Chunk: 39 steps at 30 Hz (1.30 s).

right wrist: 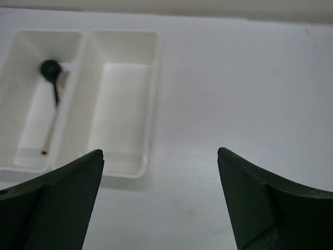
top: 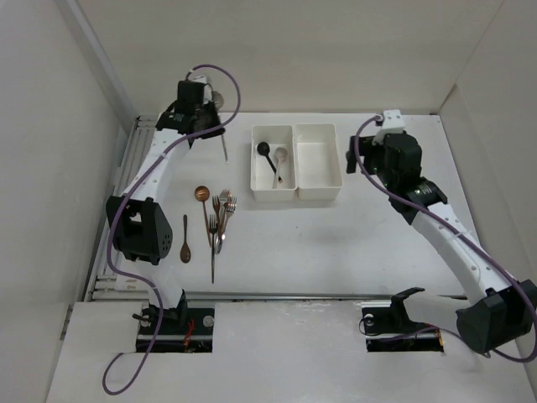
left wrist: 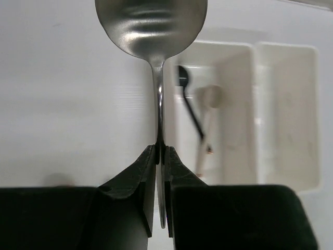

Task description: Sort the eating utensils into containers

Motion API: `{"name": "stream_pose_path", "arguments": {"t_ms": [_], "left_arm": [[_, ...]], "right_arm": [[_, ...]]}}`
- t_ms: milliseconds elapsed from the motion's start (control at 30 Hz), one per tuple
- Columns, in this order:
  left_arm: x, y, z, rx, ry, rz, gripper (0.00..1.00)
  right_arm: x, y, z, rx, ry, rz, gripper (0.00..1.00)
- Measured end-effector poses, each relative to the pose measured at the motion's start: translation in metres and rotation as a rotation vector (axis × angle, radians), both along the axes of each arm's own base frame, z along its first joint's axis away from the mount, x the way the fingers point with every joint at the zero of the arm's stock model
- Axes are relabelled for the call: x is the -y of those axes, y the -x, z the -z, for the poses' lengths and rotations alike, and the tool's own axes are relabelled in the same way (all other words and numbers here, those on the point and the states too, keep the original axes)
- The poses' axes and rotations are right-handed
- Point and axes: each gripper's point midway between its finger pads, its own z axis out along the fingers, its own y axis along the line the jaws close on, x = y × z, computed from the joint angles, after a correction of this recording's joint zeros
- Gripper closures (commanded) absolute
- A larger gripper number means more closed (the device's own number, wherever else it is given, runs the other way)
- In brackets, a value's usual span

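My left gripper holds the silver spoon and next will carry it down and right in the top view, lower it into the spoon bin and release it.
My left gripper [top: 211,117] hangs above the table's far left, shut on the handle of a silver spoon [left wrist: 151,26]. The spoon's bowl points away from the wrist camera and its handle runs between the closed fingers [left wrist: 171,166]. The containers [top: 295,195] stand at the table's middle. The left bin [left wrist: 234,49] holds a black spoon [left wrist: 183,78] and a pale spoon [left wrist: 210,96]. The right bin [right wrist: 125,104] holds nothing. My right gripper [right wrist: 159,152] is open with nothing in it, to the right of the bins. A copper spoon [top: 201,195], a brown spoon [top: 185,243] and several silver forks [top: 223,214] lie on the table's left.
White walls close in the table on the left, the back and the right. A slotted rail [top: 134,151] runs along the left edge, beside the left arm.
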Motion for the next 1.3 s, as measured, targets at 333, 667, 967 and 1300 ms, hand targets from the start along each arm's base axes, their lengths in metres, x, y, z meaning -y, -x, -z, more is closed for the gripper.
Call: {"name": "stream_pose_path", "arguments": {"t_ms": [333,667,967,1300], "left_arm": [[0.145,0.009,0.057,-0.047,0.050,0.382,1.00],[0.131,0.008,0.102,-0.156,-0.016,0.335,0.33],[0.002,0.048,0.025,-0.047,-0.092,0.007,0.58],[-0.063,0.146,0.190,-0.541,-0.259,-0.056,0.63]], "right_arm": [[0.129,0.048,0.089,-0.119,-0.163,0.437,0.03],[0.129,0.056,0.104,-0.147,-0.176,0.434,0.01],[0.116,0.052,0.105,-0.168,-0.164,0.352,0.13],[0.104,0.047,0.119,-0.222,-0.153,0.319,0.17]]}}
